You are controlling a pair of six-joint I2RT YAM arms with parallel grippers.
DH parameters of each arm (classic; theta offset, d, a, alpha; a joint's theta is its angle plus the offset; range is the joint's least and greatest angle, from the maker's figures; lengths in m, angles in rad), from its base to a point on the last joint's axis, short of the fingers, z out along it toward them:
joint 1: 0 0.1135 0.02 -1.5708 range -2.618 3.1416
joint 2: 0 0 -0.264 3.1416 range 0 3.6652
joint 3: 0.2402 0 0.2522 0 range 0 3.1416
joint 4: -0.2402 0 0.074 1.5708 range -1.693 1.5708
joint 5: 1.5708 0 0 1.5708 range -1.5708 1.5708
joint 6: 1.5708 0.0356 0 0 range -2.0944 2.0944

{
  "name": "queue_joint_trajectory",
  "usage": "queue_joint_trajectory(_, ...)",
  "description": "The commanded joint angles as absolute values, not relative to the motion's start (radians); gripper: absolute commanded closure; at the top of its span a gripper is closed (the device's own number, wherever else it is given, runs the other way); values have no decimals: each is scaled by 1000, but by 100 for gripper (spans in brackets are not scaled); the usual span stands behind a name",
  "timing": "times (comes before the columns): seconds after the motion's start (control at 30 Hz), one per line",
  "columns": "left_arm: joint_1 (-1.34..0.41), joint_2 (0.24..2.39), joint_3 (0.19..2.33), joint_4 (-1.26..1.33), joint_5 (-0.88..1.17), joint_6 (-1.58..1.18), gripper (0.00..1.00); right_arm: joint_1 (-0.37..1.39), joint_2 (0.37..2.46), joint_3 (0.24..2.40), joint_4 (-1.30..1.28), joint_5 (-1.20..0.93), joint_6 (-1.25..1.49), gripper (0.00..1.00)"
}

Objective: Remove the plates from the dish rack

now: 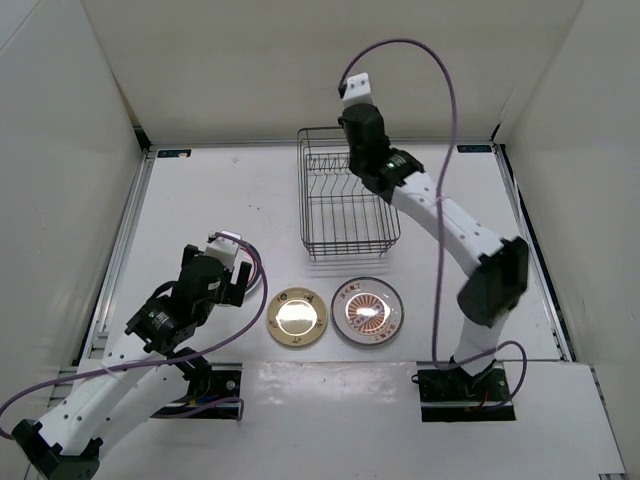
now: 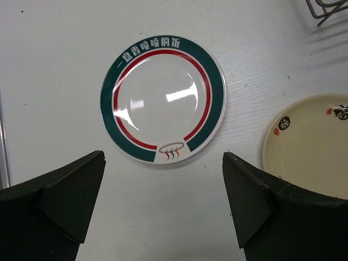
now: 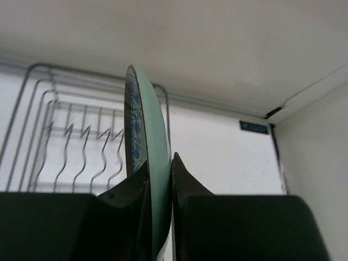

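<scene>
The robot's right gripper should next swing back to tilt the upright teal-green plate flat over the bare cream plate below, and then bring the teal-green plate down.
The dish rack stands at the back middle of the table; it also shows in the right wrist view. My right gripper is raised over the rack and shut on the dark teal-green plate, held upright and edge-on. The white plate with a dark green rim lies flat on the table just beyond my open, empty left gripper, which hovers at front left. The sunburst plate lies flat in front of the rack.
A cream plate lies between the white plate and the sunburst plate; its edge shows in the left wrist view. White walls enclose the table on three sides. The arm bases sit at the near edge.
</scene>
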State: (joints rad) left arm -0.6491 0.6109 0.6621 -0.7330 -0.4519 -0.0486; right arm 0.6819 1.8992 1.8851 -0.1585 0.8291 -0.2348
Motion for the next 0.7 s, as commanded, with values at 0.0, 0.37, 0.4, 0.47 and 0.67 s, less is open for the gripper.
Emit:
queue_joint_trajectory(0.0,-644,607,652,-723,-480,-44,1,680,1705,1795,-363,651,-26,100)
queue_joint_trajectory(0.37,-644,617,649,-715,-451,-49,1,684,1088,995,-181,-226,284,100)
queue_joint_trajectory(0.4,-641,615,650,-716,-449,-48,1,686,1078,936,-119,-311,313,100)
queue_joint_trajectory(0.47,-643,614,649,-715,-448,-48,1,687,1078,852,-17,-409,383,100)
queue_joint_trajectory(0.67,-643,620,647,-713,-443,-48,1,721,1160,643,311,-531,534,100)
